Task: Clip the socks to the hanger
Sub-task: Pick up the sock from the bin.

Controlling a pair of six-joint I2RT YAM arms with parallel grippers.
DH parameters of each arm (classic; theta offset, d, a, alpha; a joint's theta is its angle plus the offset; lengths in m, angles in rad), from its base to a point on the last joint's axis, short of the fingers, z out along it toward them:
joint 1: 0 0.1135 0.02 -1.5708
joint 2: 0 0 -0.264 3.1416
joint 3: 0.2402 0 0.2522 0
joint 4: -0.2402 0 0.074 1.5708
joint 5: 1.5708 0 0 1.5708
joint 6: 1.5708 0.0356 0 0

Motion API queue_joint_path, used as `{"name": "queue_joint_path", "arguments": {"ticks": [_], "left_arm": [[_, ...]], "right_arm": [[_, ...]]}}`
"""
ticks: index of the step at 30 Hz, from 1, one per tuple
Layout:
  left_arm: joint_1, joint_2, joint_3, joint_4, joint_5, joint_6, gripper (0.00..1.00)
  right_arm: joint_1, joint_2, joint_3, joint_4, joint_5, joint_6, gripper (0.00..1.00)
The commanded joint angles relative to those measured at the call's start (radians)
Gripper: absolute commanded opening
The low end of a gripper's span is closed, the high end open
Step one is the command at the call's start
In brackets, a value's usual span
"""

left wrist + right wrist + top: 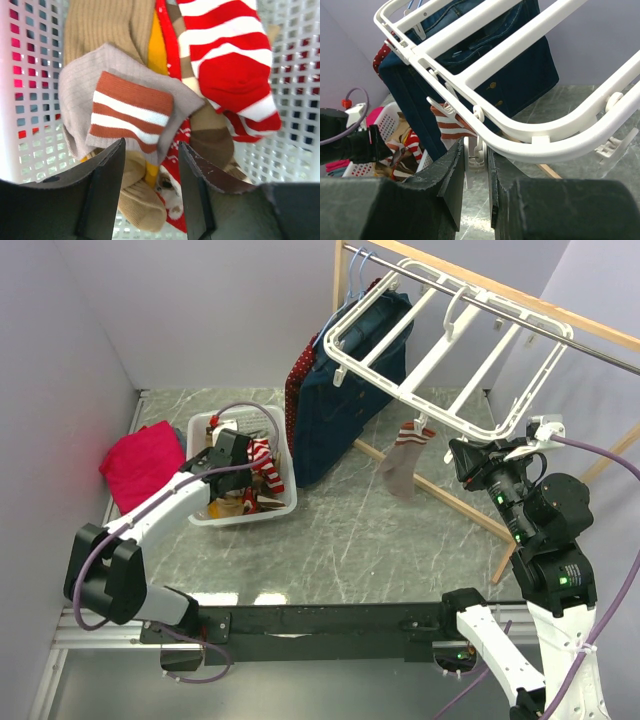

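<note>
I should move my open left gripper down next, onto the striped cuff's side [159, 120] by the red-and-white striped sock.
The white hanger [440, 350] hangs tilted from the rail at the back right. One taupe sock with a reddish-brown striped cuff [403, 462] hangs from a clip on its near edge; it also shows in the right wrist view [449, 127]. My right gripper [476, 150] is shut on a white clip [479, 154] under the frame's rim [555, 142], beside the hung sock. My left gripper [150, 165] is open just above a taupe sock with a reddish-brown striped cuff [125, 107], on top of several socks in the white basket [288, 495].
A red-and-white striped sock [230, 55] and tan socks [107, 25] fill the basket. A navy garment [345, 390] on a light-blue hanger [355, 270] hangs beside the frame. A pink cloth [140, 465] lies far left. The rack's wooden base bar [470, 510] crosses the table.
</note>
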State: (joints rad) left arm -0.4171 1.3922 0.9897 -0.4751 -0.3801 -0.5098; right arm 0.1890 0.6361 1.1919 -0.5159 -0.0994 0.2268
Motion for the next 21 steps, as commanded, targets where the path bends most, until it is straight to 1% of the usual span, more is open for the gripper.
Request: {"name": "queue_joint_path", "arguments": {"ticks": [1,4,8,11,12,14,15,16,17,19,20,21], "left_arm": [[-0.009,0.059,0.058,0.026,-0.088,0.027,0.52],[-0.008,0.115,0.089,0.032,-0.134,0.042,0.52],[-0.009,0.171,0.122,0.038,-0.157,0.048,0.5],[-0.011,0.2,0.133,0.026,-0.178,0.04,0.44],[-0.011,0.205,0.135,0.024,-0.181,0.039,0.39],[-0.009,0.206,0.13,0.021,-0.177,0.034,0.33],[-0.011,0.206,0.124,0.023,-0.174,0.033,0.27],[-0.011,0.196,0.119,0.024,-0.174,0.03,0.24],[-0.009,0.191,0.116,0.021,-0.177,0.027,0.16],[-0.011,0.165,0.109,0.018,-0.183,0.025,0.1],[-0.011,0.153,0.11,0.01,-0.19,0.025,0.05],[-0.011,0.139,0.113,0.004,-0.194,0.025,0.03]], "right_arm": [[-0.003,-0.007,-0.002,0.025,-0.026,0.003,0.07],[-0.003,-0.007,-0.002,0.025,-0.029,0.005,0.07],[-0.003,-0.009,-0.005,0.024,-0.026,0.003,0.07],[-0.003,-0.013,-0.008,0.027,-0.026,0.005,0.07],[-0.003,-0.012,-0.011,0.027,-0.029,0.005,0.08],[-0.003,-0.012,-0.012,0.027,-0.028,0.003,0.08],[-0.002,-0.012,-0.014,0.027,-0.028,0.005,0.07],[-0.003,-0.013,-0.015,0.03,-0.028,0.005,0.07],[-0.003,-0.015,-0.015,0.028,-0.031,0.005,0.08],[-0.003,-0.015,-0.017,0.03,-0.029,0.005,0.07],[-0.003,-0.016,-0.017,0.028,-0.029,0.006,0.07],[-0.003,-0.016,-0.014,0.03,-0.029,0.006,0.07]]}}
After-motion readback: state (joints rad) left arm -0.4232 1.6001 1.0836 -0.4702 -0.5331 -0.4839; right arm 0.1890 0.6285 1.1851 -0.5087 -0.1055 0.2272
